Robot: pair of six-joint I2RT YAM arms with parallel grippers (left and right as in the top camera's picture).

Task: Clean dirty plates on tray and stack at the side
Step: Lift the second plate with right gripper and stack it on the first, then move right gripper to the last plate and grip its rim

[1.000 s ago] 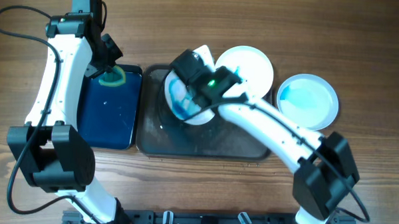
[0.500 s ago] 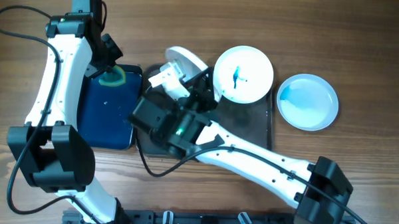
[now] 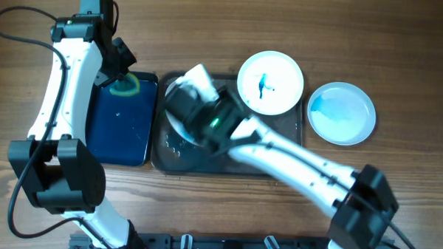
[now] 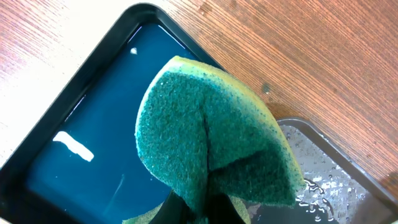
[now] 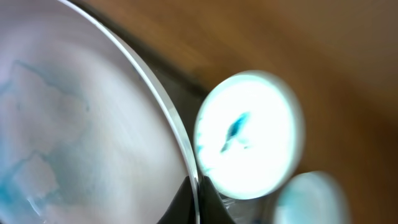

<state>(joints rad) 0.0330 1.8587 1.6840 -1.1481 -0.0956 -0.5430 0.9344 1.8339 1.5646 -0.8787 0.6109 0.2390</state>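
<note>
The robot's right gripper will next move past the tray, lower its plate onto the first plate [image 3: 341,114] [image 5: 311,200] and release it, as that one is to the gripper's right in the overhead view.
My right gripper [image 5: 198,202] is shut on the rim of a white plate [image 5: 74,137] with faint teal smears, held over the left part of the dark tray [image 3: 165,148]. In the overhead view my wrist [image 3: 203,113] hides most of that plate. A second plate [image 3: 271,83] with a small teal mark lies on the tray's back right and also shows in the right wrist view [image 5: 249,134]. A third plate [image 3: 342,112], smeared pale teal, lies on the table right of the tray. My left gripper [image 4: 205,208] is shut on a folded green sponge [image 4: 211,143].
The smaller glossy black-and-blue tray [image 3: 118,128] lies left of the dark tray, and my left gripper [image 3: 122,80] hangs over its back right corner. Water drops dot the dark tray's left part. Wooden table all around.
My right wrist has swung and turned with the plate over the tray's left part, so the plate's face no longer shows from above. The left arm has not moved.
</note>
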